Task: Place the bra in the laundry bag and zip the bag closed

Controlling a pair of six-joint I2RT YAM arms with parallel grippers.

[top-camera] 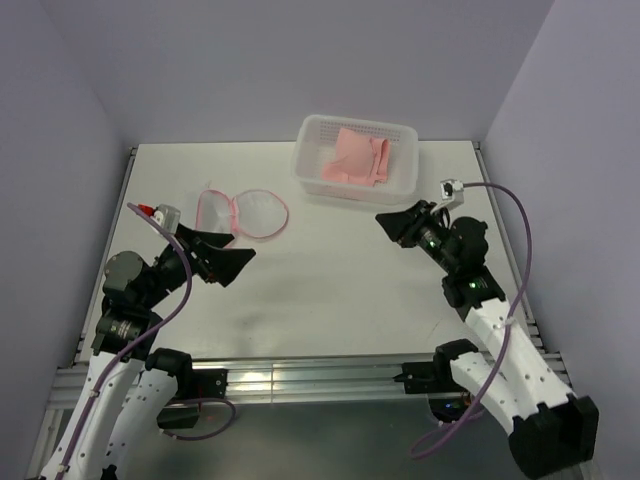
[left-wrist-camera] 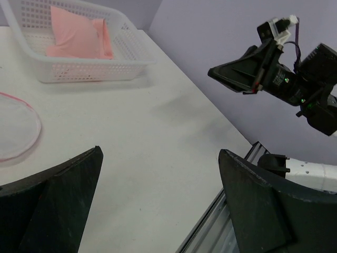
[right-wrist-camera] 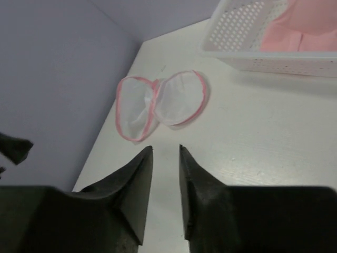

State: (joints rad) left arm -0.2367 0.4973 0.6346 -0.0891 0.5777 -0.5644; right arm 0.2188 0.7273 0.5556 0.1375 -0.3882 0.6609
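My left gripper turns downward next and lowers onto the pink rim of the bag's near half, since its open fingers point across the table past the bag.
The light-pink bra lies crumpled inside the white perforated basket at the back of the table; it also shows in the left wrist view and the right wrist view. The laundry bag, white mesh with a pink zipper rim, lies unzipped and spread as two round halves on the table left of the basket; it also shows in the right wrist view. My left gripper is wide open and empty just in front of the bag. My right gripper hovers in front of the basket, jaws narrowly apart and empty.
Purple walls close in the table on the left, back and right. The table's metal front rail runs between the arm bases. In the left wrist view the right arm sits above the table's right side.
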